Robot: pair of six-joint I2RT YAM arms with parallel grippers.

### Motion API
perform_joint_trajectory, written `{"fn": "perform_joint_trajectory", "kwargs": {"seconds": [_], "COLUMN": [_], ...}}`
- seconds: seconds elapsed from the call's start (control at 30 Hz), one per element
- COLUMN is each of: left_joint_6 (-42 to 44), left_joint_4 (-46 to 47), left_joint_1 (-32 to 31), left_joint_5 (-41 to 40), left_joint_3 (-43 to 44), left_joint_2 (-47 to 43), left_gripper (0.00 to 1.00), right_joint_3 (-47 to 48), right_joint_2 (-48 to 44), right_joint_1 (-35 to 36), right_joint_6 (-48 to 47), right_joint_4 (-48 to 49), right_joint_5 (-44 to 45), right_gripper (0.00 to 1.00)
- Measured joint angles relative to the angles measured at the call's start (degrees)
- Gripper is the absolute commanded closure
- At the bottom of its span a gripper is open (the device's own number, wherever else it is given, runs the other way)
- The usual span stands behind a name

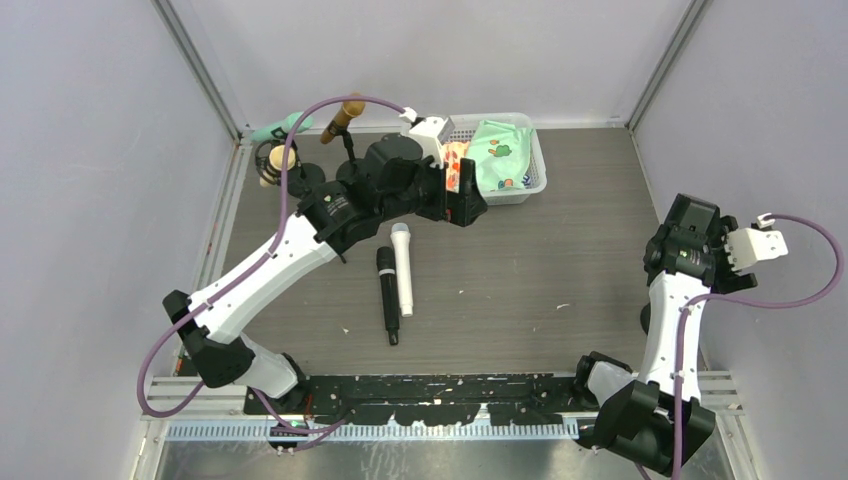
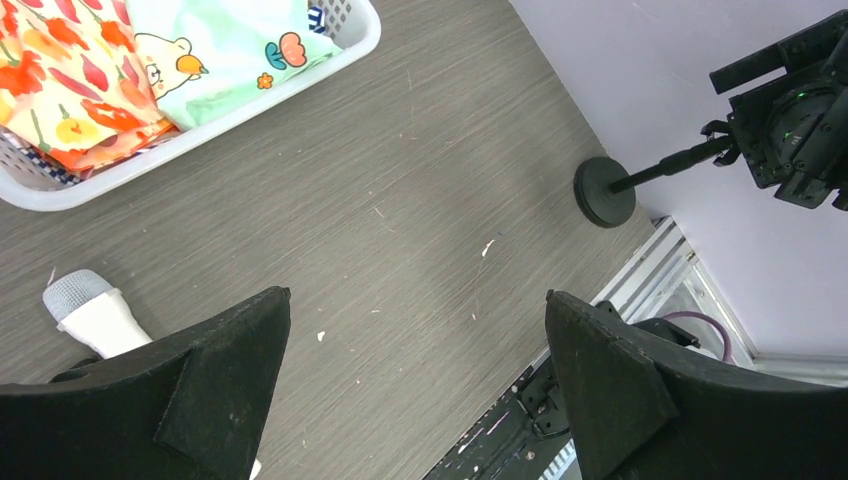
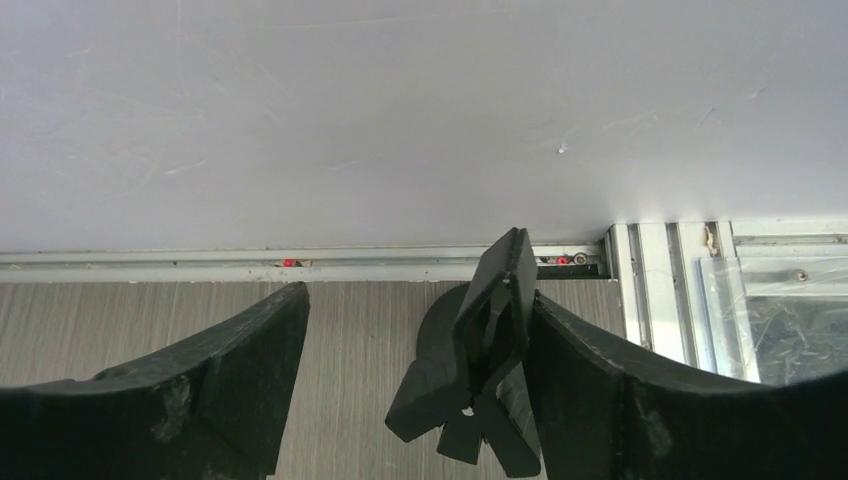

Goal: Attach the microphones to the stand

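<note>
My left gripper swings back and to the left in the top view next. It tilts down onto the black microphone's handle (image 1: 389, 291), because the microphone lies flat on the tabletop.
A white microphone (image 1: 402, 268) and a black microphone (image 1: 387, 295) lie side by side on the table in the top view. My left gripper (image 1: 468, 207) hovers open and empty beyond them, near the basket. In the left wrist view the left gripper (image 2: 415, 295) has its jaws wide apart, with the white microphone's head (image 2: 83, 300) beside the left finger. A black stand (image 2: 605, 192) rises at the right towards my right gripper (image 1: 690, 250). In the right wrist view the right gripper (image 3: 415, 295) is open, and the stand's clip (image 3: 490, 350) rests against its right finger.
A white basket (image 1: 530, 185) of patterned cloths sits at the back. Stands at the back left hold a green microphone (image 1: 280, 128), a brown one (image 1: 340, 118) and a beige one (image 1: 275, 160). The side wall and a metal rail (image 3: 300, 262) are close to the right gripper.
</note>
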Motion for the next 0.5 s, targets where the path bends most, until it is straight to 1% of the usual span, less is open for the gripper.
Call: {"fn": "perform_joint_trajectory", "kwargs": {"seconds": [0.07, 0.17, 0.27, 0.37, 0.47, 0.5], "left_joint_6": [0.02, 0.15, 0.59, 0.90, 1.03, 1.03], "left_joint_4": [0.35, 0.66, 0.74, 0.81, 0.87, 0.90], "left_joint_1": [0.02, 0.15, 0.37, 0.63, 1.11, 1.11], "left_joint_5": [0.15, 0.26, 0.31, 0.33, 0.33, 0.33], "left_joint_3": [-0.26, -0.85, -1.44, -2.10, -2.91, -2.95], "left_joint_2": [0.00, 0.00, -0.02, -0.09, -0.31, -0.33], "left_gripper": [0.00, 0.00, 0.00, 0.00, 0.00, 0.00], "right_joint_3": [0.02, 0.02, 0.00, 0.00, 0.02, 0.02], "right_joint_2": [-0.11, -0.22, -0.22, -0.22, -0.37, -0.59], "right_joint_1": [-0.02, -0.02, -0.02, -0.02, -0.02, -0.02], "right_joint_6": [-0.50, -1.05, -1.60, -1.97, -2.64, -3.15], "right_joint_4": [0.02, 0.31, 0.63, 0.79, 1.29, 1.33], "right_joint_5": [0.00, 0.09, 0.02, 0.02, 0.13, 0.02], "right_gripper": [0.32, 0.49, 0.62, 0.76, 0.91, 0.98]}}
